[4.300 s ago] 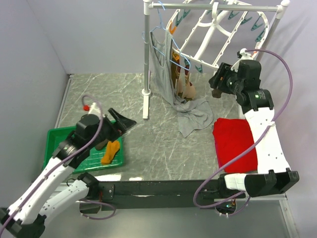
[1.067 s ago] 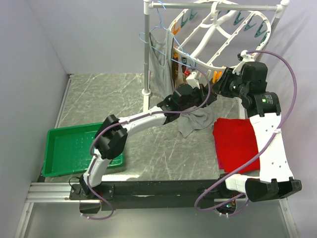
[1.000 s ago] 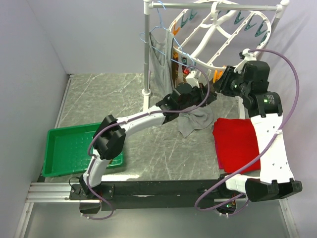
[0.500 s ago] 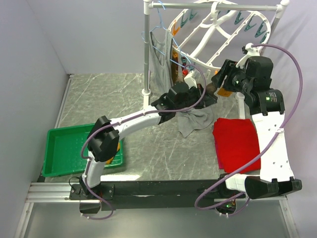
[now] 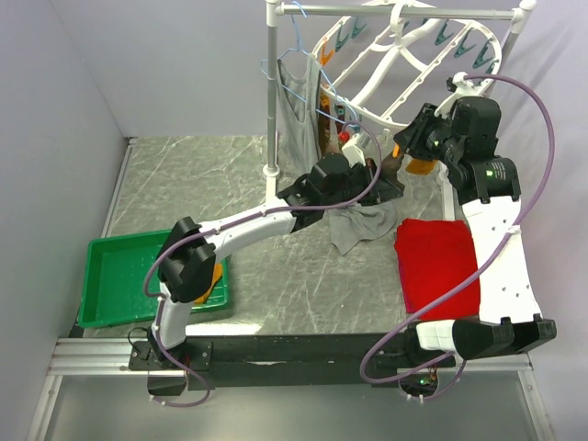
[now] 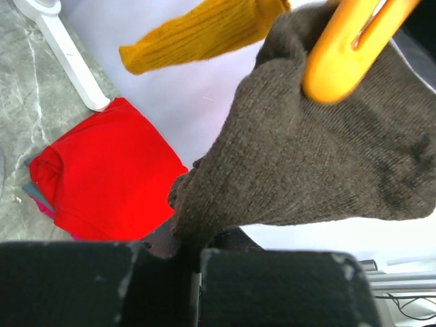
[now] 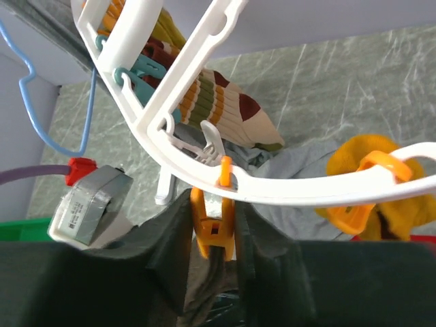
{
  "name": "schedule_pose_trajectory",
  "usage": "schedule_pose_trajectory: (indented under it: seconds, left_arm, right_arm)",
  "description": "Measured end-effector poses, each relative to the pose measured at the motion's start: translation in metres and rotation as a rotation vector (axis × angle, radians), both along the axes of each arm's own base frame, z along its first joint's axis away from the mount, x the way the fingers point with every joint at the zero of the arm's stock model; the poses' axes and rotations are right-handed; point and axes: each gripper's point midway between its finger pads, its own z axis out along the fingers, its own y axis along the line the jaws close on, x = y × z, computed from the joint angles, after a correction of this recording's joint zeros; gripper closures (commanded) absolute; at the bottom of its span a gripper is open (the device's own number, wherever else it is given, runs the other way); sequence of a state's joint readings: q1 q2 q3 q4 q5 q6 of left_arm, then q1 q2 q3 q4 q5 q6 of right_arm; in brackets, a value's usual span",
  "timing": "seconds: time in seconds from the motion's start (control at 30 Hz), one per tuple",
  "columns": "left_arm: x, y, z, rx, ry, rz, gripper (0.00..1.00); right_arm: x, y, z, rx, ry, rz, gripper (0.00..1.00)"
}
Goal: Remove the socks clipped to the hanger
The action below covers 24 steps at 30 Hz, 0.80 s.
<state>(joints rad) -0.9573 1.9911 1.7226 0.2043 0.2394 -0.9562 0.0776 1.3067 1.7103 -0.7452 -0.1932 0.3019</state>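
My left gripper swings back and to the left in the top view next and releases the brown sock (image 6: pixel 327 157) over the green tray, since an orange sock lies there.
The white round hanger (image 5: pixel 386 69) hangs tilted from the rack bar, and its rim (image 7: pixel 306 191) crosses the right wrist view. A brown sock (image 6: pixel 327 157) hangs from an orange clip (image 6: pixel 340 54). My left gripper (image 6: pixel 194 255) is shut on this sock's lower edge, below the hanger (image 5: pixel 386 182). My right gripper (image 7: pixel 212 235) is shut on the same orange clip (image 7: pixel 212 228), one finger pressed on each side, at the rim's near edge (image 5: pixel 411 152). A mustard sock (image 7: pixel 364 160) and a striped sock (image 7: pixel 225 102) are still clipped on.
A red cloth (image 5: pixel 436 262) lies on the table at the right. A grey tank top (image 5: pixel 299 101) hangs on a blue wire hanger beside the white rack pole (image 5: pixel 271 110), and grey cloth (image 5: pixel 363 220) lies below. A green tray (image 5: pixel 119 276) sits front left.
My right gripper rose a little and closed onto the orange clip. My left gripper moved far to the right and closed on the brown sock.
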Motion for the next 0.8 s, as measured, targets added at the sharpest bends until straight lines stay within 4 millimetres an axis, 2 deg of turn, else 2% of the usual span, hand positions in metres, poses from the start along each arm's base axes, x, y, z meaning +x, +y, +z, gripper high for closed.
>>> schedule_pose_trajectory:
  seconds: [0.07, 0.1, 0.27, 0.47, 0.63, 0.8]
  left_arm:
    - [-0.001, 0.002, 0.004, -0.003, -0.002, 0.0, 0.99]
    - [-0.002, 0.002, 0.006, -0.006, -0.004, 0.0, 0.99]
    - [-0.007, 0.008, 0.012, -0.009, -0.007, -0.009, 0.99]
    - [-0.024, 0.03, -0.002, 0.049, 0.016, -0.02, 0.99]
    - [-0.047, 0.065, -0.023, 0.14, 0.039, -0.021, 0.99]
    - [-0.07, 0.122, -0.048, 0.251, 0.062, 0.036, 0.99]
  right_arm:
    - [0.0, 0.0, 0.001, 0.002, -0.002, -0.003, 0.98]
    - [0.0, 0.0, 0.001, 0.003, -0.004, -0.002, 1.0]
    - [0.001, -0.002, 0.001, 0.003, -0.003, -0.019, 1.0]
    - [0.002, -0.004, 0.0, 0.005, -0.001, -0.031, 1.0]
    - [0.002, -0.004, 0.0, 0.008, 0.0, -0.032, 1.0]
    - [0.001, -0.005, 0.0, 0.004, 0.005, -0.035, 1.0]
